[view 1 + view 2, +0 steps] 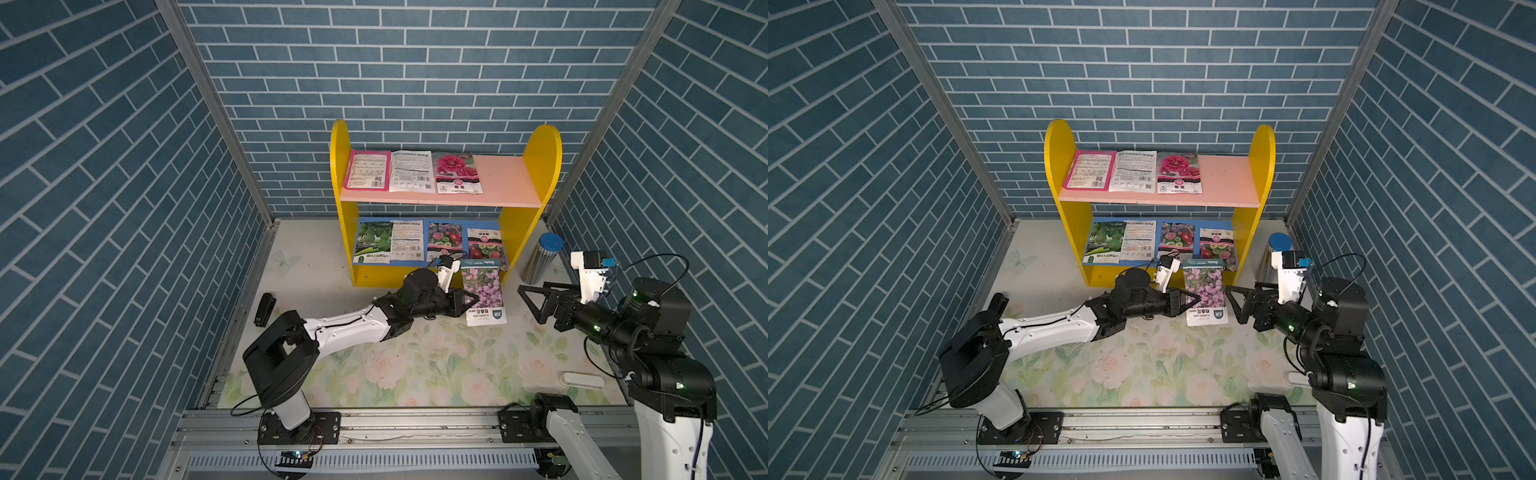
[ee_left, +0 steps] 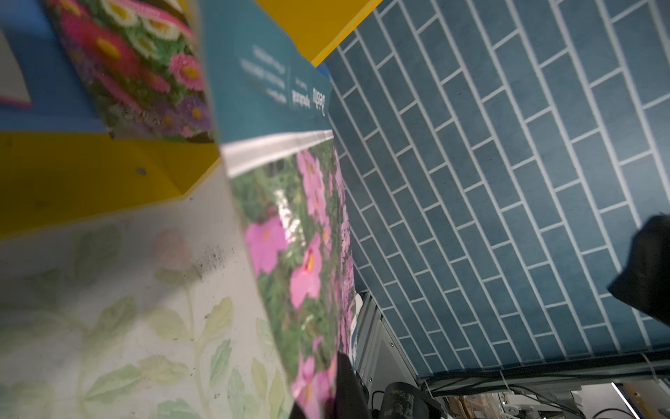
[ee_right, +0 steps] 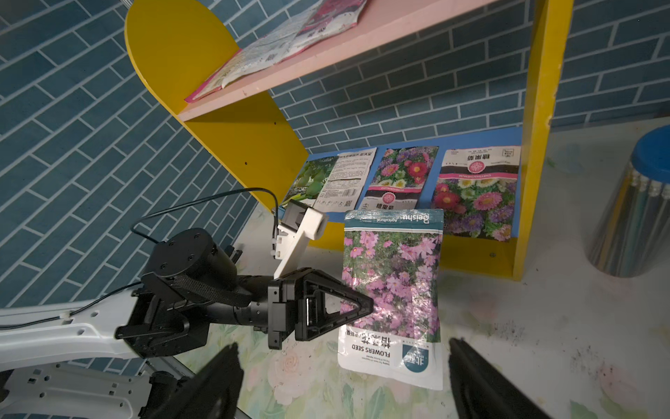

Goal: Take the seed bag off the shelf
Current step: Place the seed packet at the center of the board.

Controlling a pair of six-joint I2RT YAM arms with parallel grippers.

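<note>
I will next lower the bag (image 1: 484,291) in my left gripper onto the tabletop in front of the shelf and let go of its edge, because that spot below it is bare.
The seed bag (image 1: 484,291) (image 1: 1206,291), with pink flowers on it, a teal top band and a white bottom strip, hangs just in front of the shelf (image 1: 540,166) (image 1: 1262,166), off its blue lower board. My left gripper (image 1: 476,298) (image 1: 1198,298) (image 3: 369,303) is shut on the bag's left edge. The left wrist view shows the bag (image 2: 301,235) edge-on, running out from the jaws. To the bag's right, my right gripper (image 1: 528,305) (image 1: 1233,305) (image 3: 342,342) stands wide open and apart from it. The right wrist view shows the bag (image 3: 395,275) between its dark fingers (image 3: 471,373).
Several other seed packets lie on the pink upper board (image 1: 503,183) and the blue lower board (image 3: 467,136). A shiny cylinder with a blue lid (image 1: 544,257) stands right of the shelf. A black stapler-like object (image 1: 264,309) lies at the left, a white oblong piece (image 1: 582,379) at the front right.
</note>
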